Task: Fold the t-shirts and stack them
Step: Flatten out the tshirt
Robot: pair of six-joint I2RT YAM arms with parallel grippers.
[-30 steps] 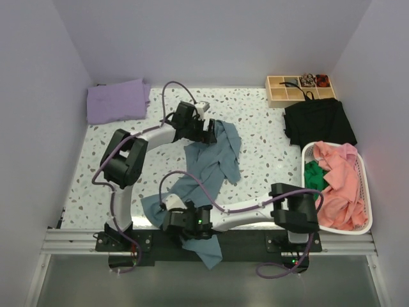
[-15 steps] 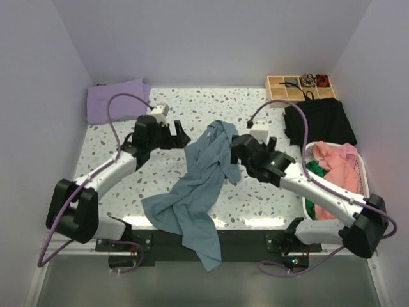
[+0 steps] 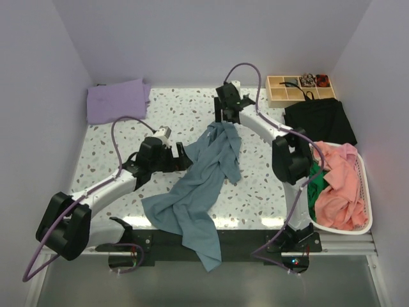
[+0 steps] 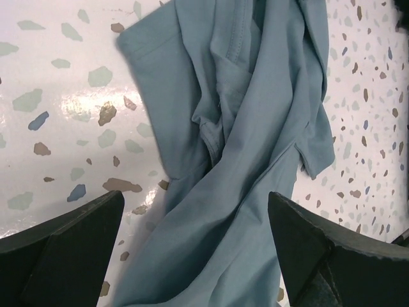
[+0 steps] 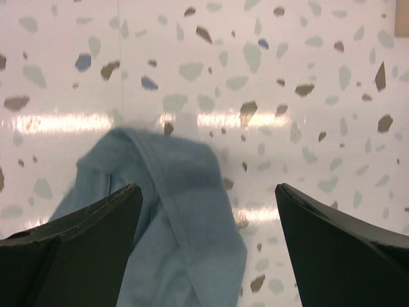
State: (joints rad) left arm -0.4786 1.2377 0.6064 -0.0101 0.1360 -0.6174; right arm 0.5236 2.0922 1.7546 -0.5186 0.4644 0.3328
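The shirt's far tip (image 3: 225, 126) (image 5: 190, 173) lies below, between the right gripper's open fingers, so the right gripper will go down onto it next and close on the cloth.
A large slate-blue t-shirt (image 3: 208, 176) lies crumpled down the middle of the table, its near end hanging over the front edge. My left gripper (image 3: 183, 157) is open at the shirt's left edge. In the left wrist view the cloth (image 4: 255, 128) runs between the open left gripper (image 4: 196, 214). My right gripper (image 3: 227, 118) is open over the shirt's far tip. The right wrist view shows that tip (image 5: 179, 204) under the wide right gripper (image 5: 208, 198). A folded lavender t-shirt (image 3: 118, 100) sits at the far left corner. Salmon-pink t-shirts (image 3: 342, 185) fill a basket.
A white basket (image 3: 365, 192) stands at the right edge, with green cloth (image 3: 313, 176) in it too. Black cloth (image 3: 319, 121) lies behind it, and a wooden compartment tray (image 3: 300, 88) sits at the far right. Walls enclose three sides.
My right gripper has swung from the shirt's right side up to its far tip. My left gripper has come nearer and closer to the shirt's left edge. The shirt has not moved.
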